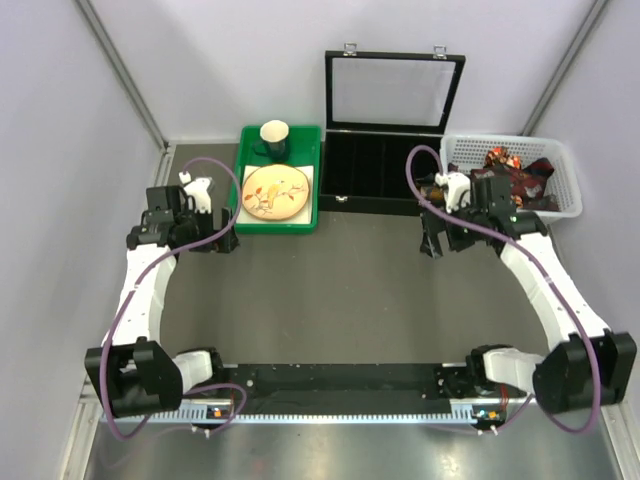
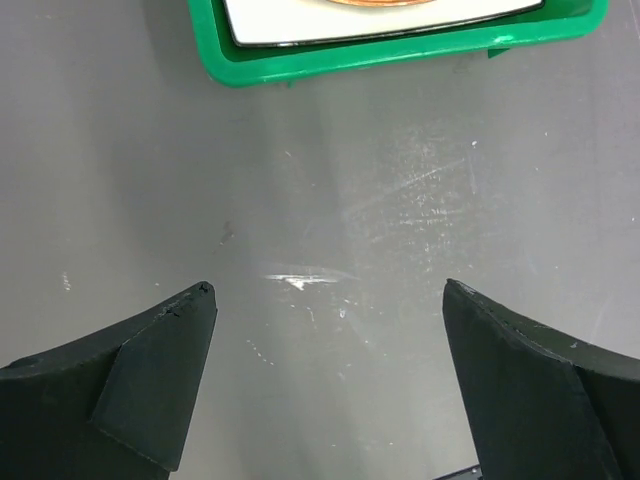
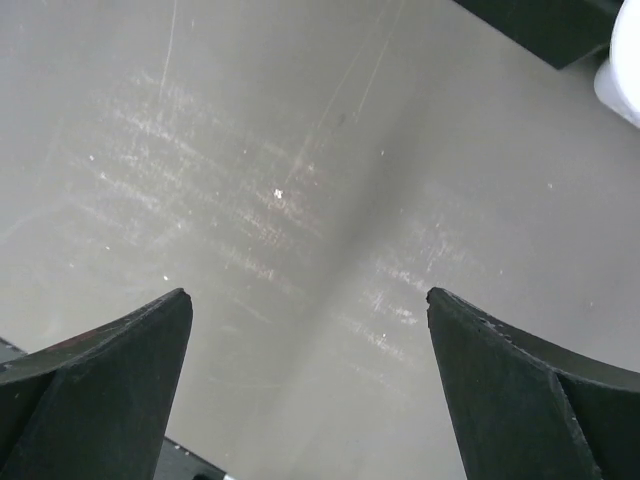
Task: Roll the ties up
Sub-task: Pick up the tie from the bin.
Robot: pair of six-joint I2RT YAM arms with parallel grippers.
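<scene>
My right gripper moves outward next, over the white basket, and will lower onto the bunched dark maroon tie [image 1: 522,180], because that tie is the uppermost of the ties.
Several ties [image 1: 517,172], dark maroon and red patterned, lie bunched in a white basket [image 1: 560,160] at the back right. My right gripper [image 1: 436,240] hangs open and empty over the bare table, left of the basket; its wrist view shows both fingers [image 3: 110,370] spread over grey tabletop [image 3: 300,230]. My left gripper [image 1: 224,238] is open and empty over the table next to the green tray [image 1: 310,200]; its fingers [image 2: 150,370] stand wide apart in the left wrist view, with the tray's edge [image 2: 300,60] at the top.
The green tray holds a plate [image 1: 275,190] and a dark mug [image 1: 274,140]. A black compartment box [image 1: 380,170] with raised clear lid [image 1: 394,90] stands at back centre; its corner [image 3: 540,30] shows in the right wrist view. Walls enclose left and right.
</scene>
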